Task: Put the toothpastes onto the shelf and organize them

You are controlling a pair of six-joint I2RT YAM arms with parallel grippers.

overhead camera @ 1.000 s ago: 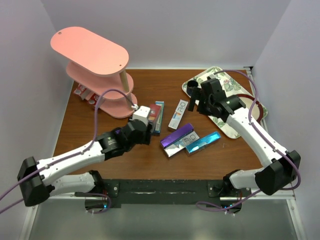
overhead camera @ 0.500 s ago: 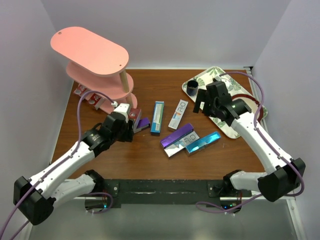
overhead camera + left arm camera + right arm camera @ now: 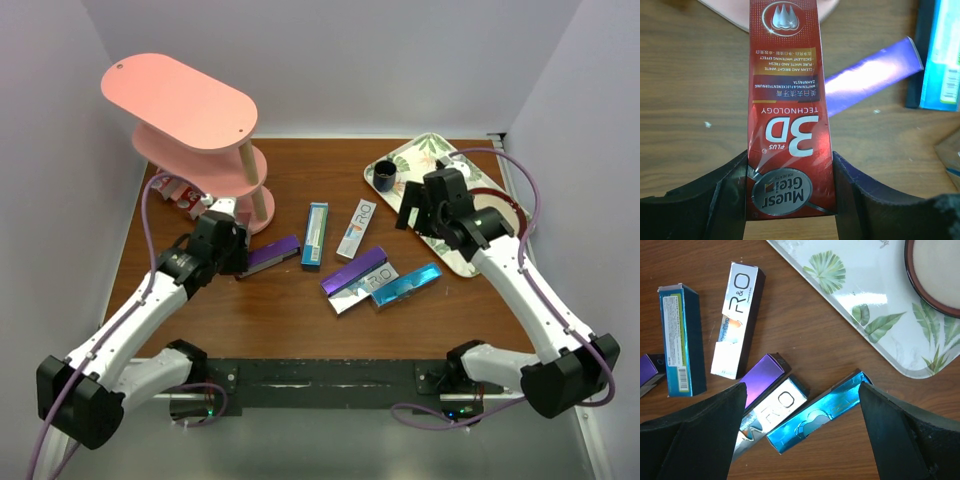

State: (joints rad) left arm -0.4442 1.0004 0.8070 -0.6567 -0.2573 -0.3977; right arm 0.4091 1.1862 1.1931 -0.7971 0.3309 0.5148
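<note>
Next, my left gripper moves down and slides the red carton outward. It then releases it on the bottom board's bare end (image 3: 257,223) (image 3: 735,10), which lies outward of and below the gripper.
My left gripper (image 3: 216,228) is shut on a red toothpaste carton (image 3: 790,125) and stands at the foot of the pink three-tier shelf (image 3: 180,100). The carton's far end reaches the bottom board (image 3: 732,15). Red cartons (image 3: 172,190) lie on that bottom tier. On the table lie a purple carton (image 3: 270,254), a teal one (image 3: 315,233), a silver-white one (image 3: 355,227), a purple and silver pair (image 3: 358,278) and a blue one (image 3: 407,284). My right gripper (image 3: 412,207) is open and empty, hovering above the blue carton (image 3: 815,412) and the silver one (image 3: 772,412).
A leaf-patterned tray (image 3: 395,160) sits at the back right with a dark cup (image 3: 385,178) and a brown-rimmed plate (image 3: 500,210) on it. In the right wrist view the tray's corner (image 3: 865,300) lies close to the blue carton.
My left gripper has swung left from the middle cartons to the shelf's foot with the red carton. The purple carton now lies uncovered. My right gripper has drifted slightly right.
</note>
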